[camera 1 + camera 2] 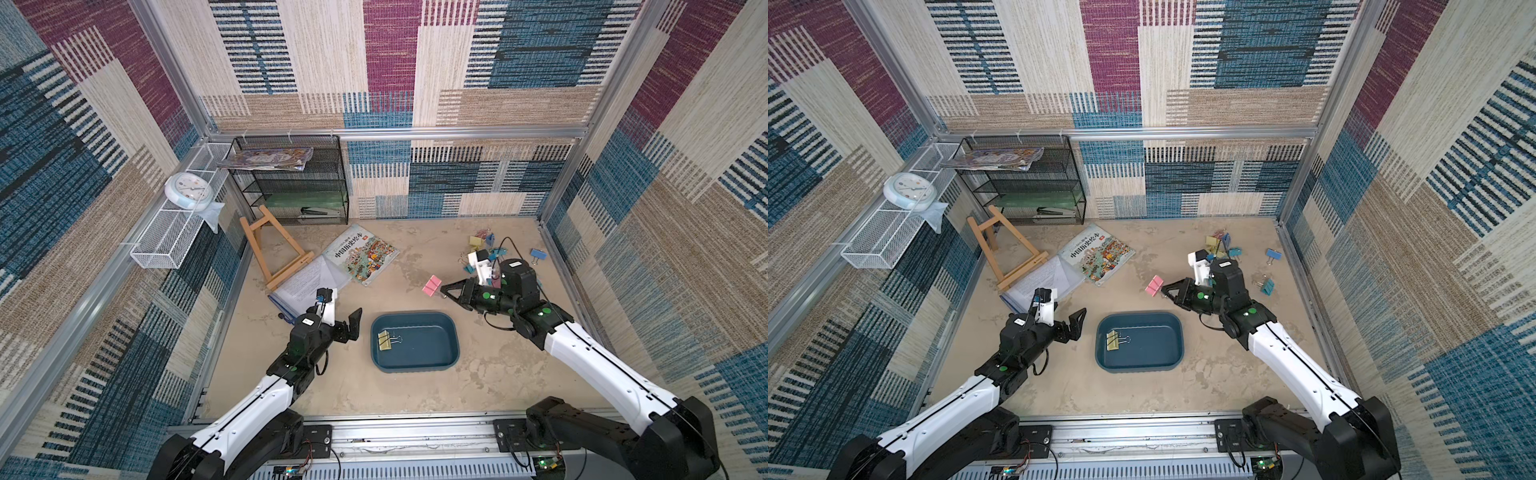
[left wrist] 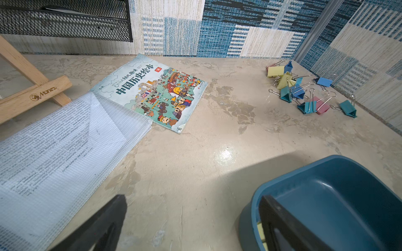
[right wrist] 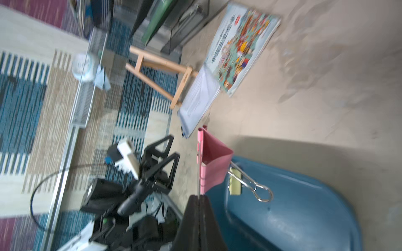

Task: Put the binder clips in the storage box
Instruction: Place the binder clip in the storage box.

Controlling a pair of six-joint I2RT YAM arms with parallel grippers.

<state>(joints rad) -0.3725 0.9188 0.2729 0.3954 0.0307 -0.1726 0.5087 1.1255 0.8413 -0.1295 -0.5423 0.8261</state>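
Note:
I will move my right gripper back and down next to let go of the clip, because the box's bare near corner (image 1: 389, 359) (image 3: 234, 208) by the yellow clip is below and back of it.
The dark teal storage box (image 1: 432, 353) (image 1: 1150, 353) (image 3: 293, 217) sits mid-table with one yellow binder clip (image 1: 384, 341) (image 1: 1112, 341) (image 3: 235, 182) inside, near its left wall. My right gripper (image 1: 444, 288) (image 1: 1165, 286) (image 3: 199, 196) is shut on the wire handle of a pink binder clip (image 1: 431, 285) (image 1: 1153, 285) (image 3: 214, 165), held in the air just beyond the box's far right corner. Several more binder clips (image 1: 484, 249) (image 1: 1221, 245) (image 2: 300, 91) lie heaped at the back right. Just left of the box, my left gripper (image 1: 349, 328) (image 2: 193, 228) stands open and empty.
A picture book (image 1: 361, 253), a mesh document pouch (image 1: 303, 286) and a wooden easel (image 1: 270, 249) lie at the back left. Behind them stands a black mesh rack (image 1: 299, 178). A white wire basket (image 1: 174, 232) with a clock (image 1: 187, 191) hangs on the left wall.

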